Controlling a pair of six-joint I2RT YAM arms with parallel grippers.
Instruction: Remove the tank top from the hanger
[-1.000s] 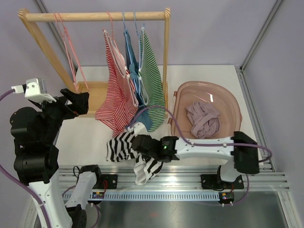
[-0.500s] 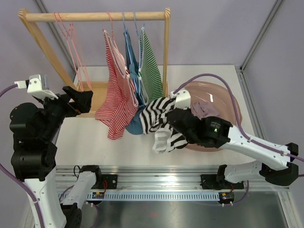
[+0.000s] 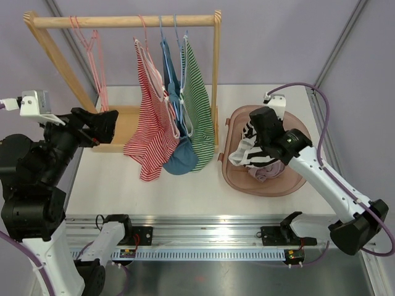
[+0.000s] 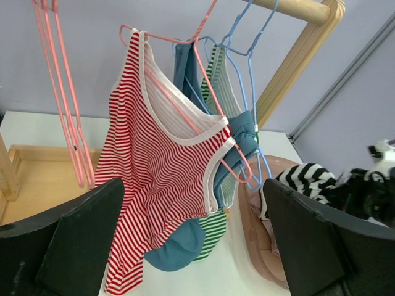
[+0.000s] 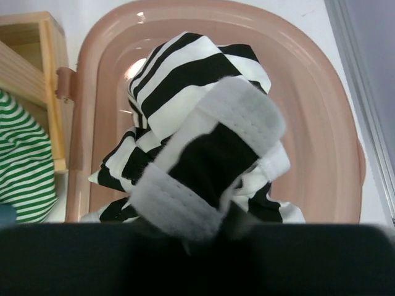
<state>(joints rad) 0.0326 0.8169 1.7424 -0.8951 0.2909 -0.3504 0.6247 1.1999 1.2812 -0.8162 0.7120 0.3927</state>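
Observation:
My left gripper is going to move outward and to the right in the top view, and close on the pink hanger's near arm, which is bare below the hanger's twist.
My right gripper [image 3: 255, 140] is shut on a black-and-white striped tank top [image 3: 245, 153] and holds it bunched over the pink basin [image 3: 296, 185]. In the right wrist view the top [image 5: 203, 92] covers my fingertips [image 5: 203, 213]. My left gripper [image 3: 102, 126] is open and empty, in front of the left part of the rack, facing the hanging clothes [image 4: 191, 246]. A red-striped tank top [image 3: 151, 129] hangs on a pink hanger [image 4: 203, 68]. A blue top [image 3: 179, 157] and a green-striped top [image 3: 197, 111] hang beside it on blue hangers.
The wooden rack [image 3: 123, 21] stands at the back left, with its base box [image 3: 126, 123] on the table. Bare pink hangers [image 3: 92, 55] hang at its left end. A lilac garment [image 3: 266, 174] lies in the basin. Metal rails run along the near and right edges.
My right arm has swung from the front middle of the table to the right, carrying the black-and-white top to above the basin. My left gripper has shifted slightly.

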